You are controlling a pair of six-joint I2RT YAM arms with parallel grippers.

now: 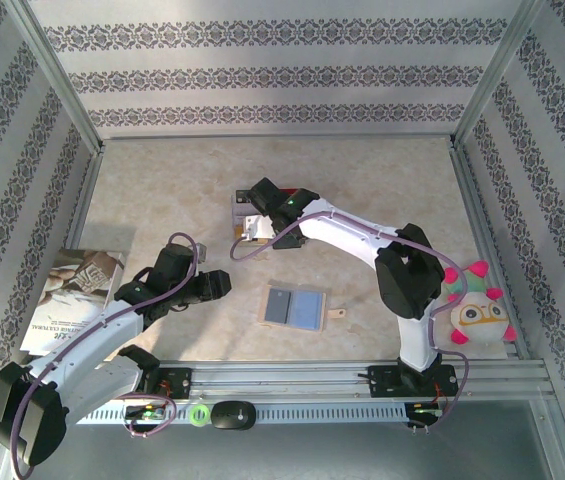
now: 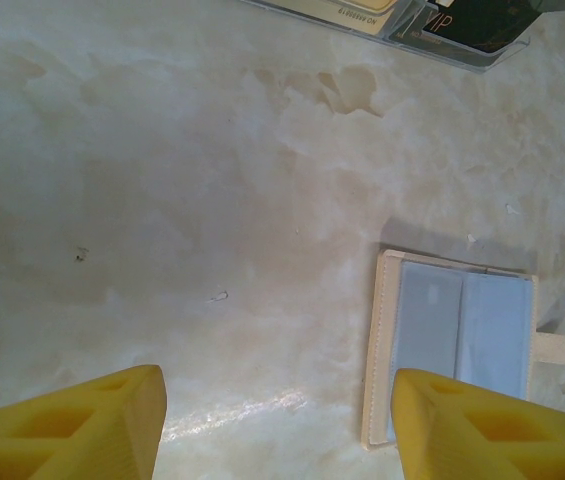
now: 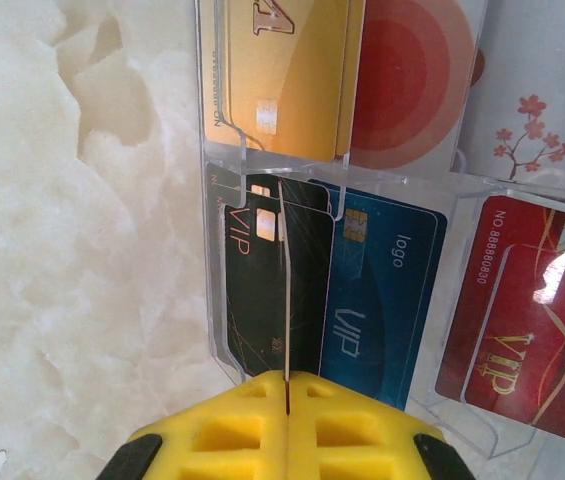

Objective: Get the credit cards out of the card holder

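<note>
The tray's black card (image 3: 260, 285) lies below my right gripper. My right gripper lowers the edge-on card onto it next and releases it there, in the tray's section already holding cards.
The card holder (image 1: 294, 307) lies open and flat near the table's front middle, grey-blue panels up, its strap tab (image 1: 338, 314) to the right. In the left wrist view the card holder (image 2: 462, 335) lies at the lower right. My left gripper (image 1: 224, 285) stands open just left of it with nothing between its fingers (image 2: 92, 420). Farther back, my right gripper (image 3: 287, 385) is shut on a thin credit card (image 3: 284, 280) seen edge-on, held upright over a clear card tray (image 3: 212, 250). In the tray lie several cards, a black one (image 3: 252, 270) directly under the held card.
The clear card tray (image 1: 245, 212) lies at the table's middle back. A printed booklet (image 1: 77, 290) lies at the left edge. A plush toy (image 1: 472, 305) sits at the right by the right arm's base. Patterned walls close in three sides.
</note>
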